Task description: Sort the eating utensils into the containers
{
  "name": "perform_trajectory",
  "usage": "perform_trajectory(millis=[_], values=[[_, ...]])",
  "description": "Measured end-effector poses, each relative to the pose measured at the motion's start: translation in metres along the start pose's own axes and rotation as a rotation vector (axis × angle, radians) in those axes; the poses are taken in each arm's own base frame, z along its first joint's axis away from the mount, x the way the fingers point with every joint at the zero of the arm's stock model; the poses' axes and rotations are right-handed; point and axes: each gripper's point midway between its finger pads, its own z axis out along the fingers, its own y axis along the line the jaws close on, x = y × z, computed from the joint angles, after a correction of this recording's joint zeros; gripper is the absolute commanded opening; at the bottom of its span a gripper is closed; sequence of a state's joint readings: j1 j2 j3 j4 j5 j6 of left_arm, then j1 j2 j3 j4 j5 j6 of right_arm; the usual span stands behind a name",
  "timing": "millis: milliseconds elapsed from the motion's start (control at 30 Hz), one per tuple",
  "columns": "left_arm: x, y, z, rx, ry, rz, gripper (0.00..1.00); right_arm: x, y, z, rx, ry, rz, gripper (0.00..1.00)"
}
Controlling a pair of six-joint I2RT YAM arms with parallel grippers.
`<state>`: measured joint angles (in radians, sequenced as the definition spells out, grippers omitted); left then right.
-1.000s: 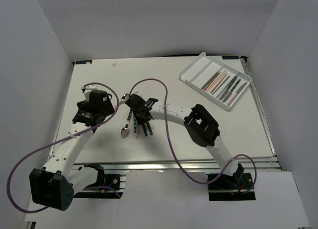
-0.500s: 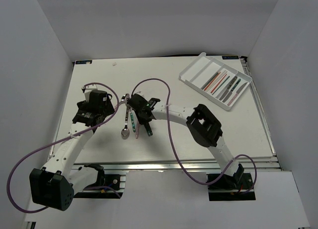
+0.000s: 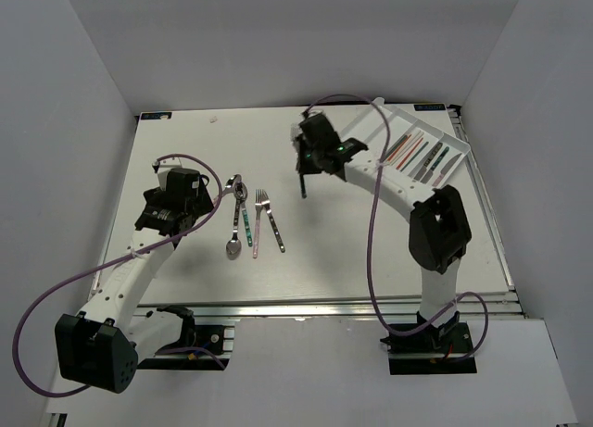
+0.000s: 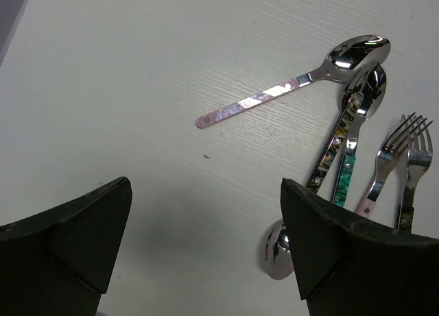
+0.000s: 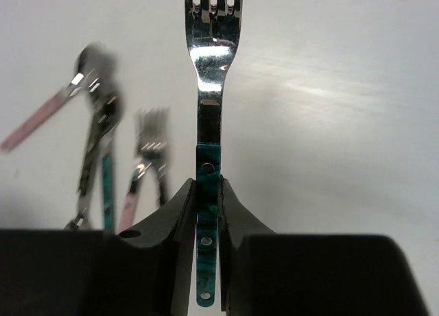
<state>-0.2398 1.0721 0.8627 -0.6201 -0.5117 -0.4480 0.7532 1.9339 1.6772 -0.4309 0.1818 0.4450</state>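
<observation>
I should swing my right gripper over the tray (image 3: 363,133) next, turn the fork along the empty section beside the chopsticks and lower it inside.
My right gripper (image 3: 309,160) is shut on the teal handle of a fork (image 5: 209,55), which points tines away from it and hangs above the table (image 3: 303,182). It is held left of the white tray (image 3: 363,133), which has chopsticks and knives (image 3: 419,155) in its right-hand compartments. On the table lie a pink-handled spoon (image 4: 295,83), two more spoons (image 4: 346,158) and two forks (image 4: 394,172), which show together in the top view (image 3: 250,221). My left gripper (image 4: 206,251) is open and empty, just left of this group.
The right arm's purple cable (image 3: 347,103) loops over the tray's left end. The left arm's cable (image 3: 199,163) arcs above the spoons. White walls close the table on three sides.
My right gripper has lifted the teal-handled fork out of the group and carried it up and to the right, toward the tray. The left arm has not moved.
</observation>
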Motion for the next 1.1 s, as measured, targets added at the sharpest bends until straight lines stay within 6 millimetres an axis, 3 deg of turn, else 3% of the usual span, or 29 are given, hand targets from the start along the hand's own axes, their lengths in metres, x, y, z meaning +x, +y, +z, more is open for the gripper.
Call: perform_trajectory(millis=[100, 267, 467, 667, 867, 967, 1100], values=[[0.0, 0.0, 0.0, 0.0, 0.0, 0.0, 0.98, -0.029, -0.071, 0.01, 0.108, -0.039, 0.118, 0.0], [0.0, 0.0, 0.0, 0.003, 0.001, 0.0, 0.98, -0.05, -0.186, 0.022, 0.275, -0.078, 0.324, 0.0], [0.001, -0.002, 0.0, 0.011, 0.006, 0.004, 0.98, -0.059, -0.283, 0.05, 0.372, -0.103, 0.543, 0.0], [0.003, -0.004, 0.0, 0.023, 0.015, 0.007, 0.98, -0.069, -0.335, 0.068, 0.38, -0.126, 0.675, 0.02], [0.005, -0.006, 0.001, 0.03, 0.024, 0.012, 0.98, -0.083, -0.357, 0.071, 0.344, -0.16, 0.742, 0.05], [0.007, -0.006, 0.002, 0.032, 0.029, 0.016, 0.98, -0.091, -0.36, 0.075, 0.321, -0.173, 0.754, 0.15], [0.007, -0.007, 0.003, 0.033, 0.031, 0.019, 0.98, -0.087, -0.357, 0.082, 0.287, -0.152, 0.767, 0.4]])
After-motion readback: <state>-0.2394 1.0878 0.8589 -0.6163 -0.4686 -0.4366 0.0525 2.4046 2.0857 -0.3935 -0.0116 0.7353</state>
